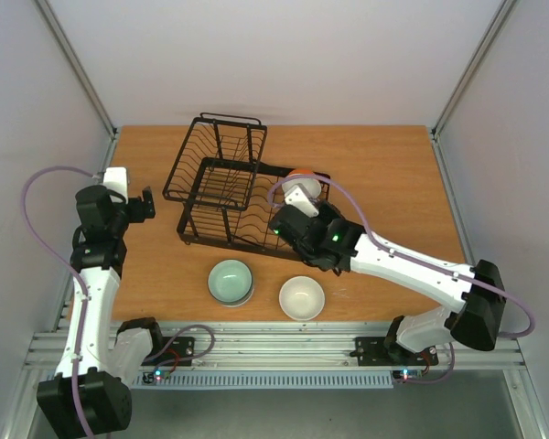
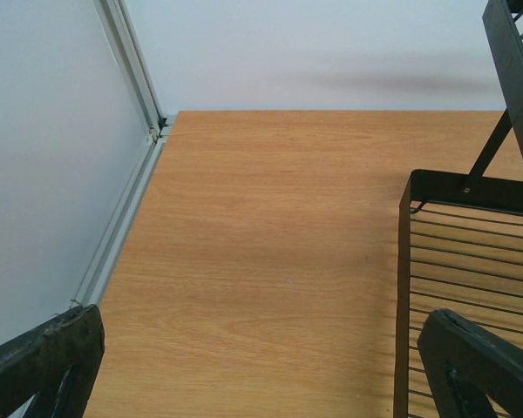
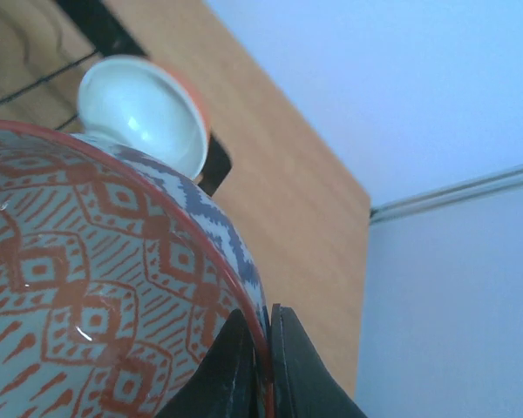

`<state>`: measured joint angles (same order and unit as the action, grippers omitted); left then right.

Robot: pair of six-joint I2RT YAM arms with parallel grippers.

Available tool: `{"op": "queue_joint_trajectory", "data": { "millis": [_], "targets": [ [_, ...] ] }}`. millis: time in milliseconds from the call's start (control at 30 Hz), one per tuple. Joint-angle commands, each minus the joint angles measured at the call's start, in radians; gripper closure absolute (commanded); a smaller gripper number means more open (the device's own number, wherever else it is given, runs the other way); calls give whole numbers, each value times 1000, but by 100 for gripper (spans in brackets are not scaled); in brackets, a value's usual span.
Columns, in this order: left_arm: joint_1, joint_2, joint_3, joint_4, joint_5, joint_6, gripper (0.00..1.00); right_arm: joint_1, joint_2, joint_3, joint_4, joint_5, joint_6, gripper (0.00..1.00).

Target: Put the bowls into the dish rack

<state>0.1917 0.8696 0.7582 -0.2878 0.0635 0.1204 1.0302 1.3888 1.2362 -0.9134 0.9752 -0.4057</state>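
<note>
I next need to bring the patterned bowl outward and down with my right gripper to release it against the racked white bowl's open side (image 1: 306, 187) (image 3: 144, 117), which faces the gripper from below and outward.
The black wire dish rack (image 1: 221, 194) stands mid-table, its basket section at the back. My right gripper (image 1: 304, 203) is shut on the rim of the orange-rimmed patterned bowl (image 1: 301, 185), holding it tilted on edge over the rack's right end. In the right wrist view the fingers (image 3: 244, 366) pinch the bowl's rim (image 3: 96, 279) from both sides. A pale green bowl (image 1: 231, 280) and a white bowl (image 1: 302, 297) sit on the table in front of the rack. My left gripper (image 1: 147, 203) is open and empty, left of the rack; its fingertips (image 2: 44, 361) frame bare table beside the rack's edge (image 2: 405, 287).
The wooden table (image 1: 384, 183) is enclosed by white walls with metal frame posts at the left (image 2: 131, 174) and right. The arm bases and cables lie along the near edge (image 1: 274, 352).
</note>
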Motion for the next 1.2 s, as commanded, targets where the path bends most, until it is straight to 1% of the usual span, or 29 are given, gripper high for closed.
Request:
{"op": "queue_joint_trajectory", "data": {
  "millis": [0,67,167,267,300,367,400,467,767,933,1033,1167],
  "targets": [
    [8,-13,-9,46,12,-2,1,-45,22,-126,671,165,-468,99],
    [8,-12,-9,47,13,-2,1,-66,52,-209,993,166,-690,99],
    [8,-13,-9,46,14,-4,1,-107,131,-275,1430,148,-1000,99],
    [8,-12,-9,46,9,-3,1,-137,242,-296,1820,113,-1309,99],
    [8,-11,-9,46,9,-3,1,-144,284,-296,1952,98,-1450,99],
    [8,-12,-10,48,7,-1,1,-156,367,-282,2164,72,-1629,99],
    [8,-11,-11,47,7,-1,1,-160,398,-273,2244,62,-1698,99],
    [8,-11,-13,49,5,0,1,-168,426,-271,2271,48,-1726,99],
    [8,-9,-13,53,9,0,1,-180,414,-362,2235,34,-1660,99],
    [7,-11,-14,53,9,-1,1,-172,408,-384,2225,41,-1642,99],
    [8,-9,-16,56,9,-1,1,-167,386,-390,2154,38,-1594,99],
    [8,-8,-18,58,12,-2,1,-167,371,-391,2013,25,-1498,99]
  ]
}}
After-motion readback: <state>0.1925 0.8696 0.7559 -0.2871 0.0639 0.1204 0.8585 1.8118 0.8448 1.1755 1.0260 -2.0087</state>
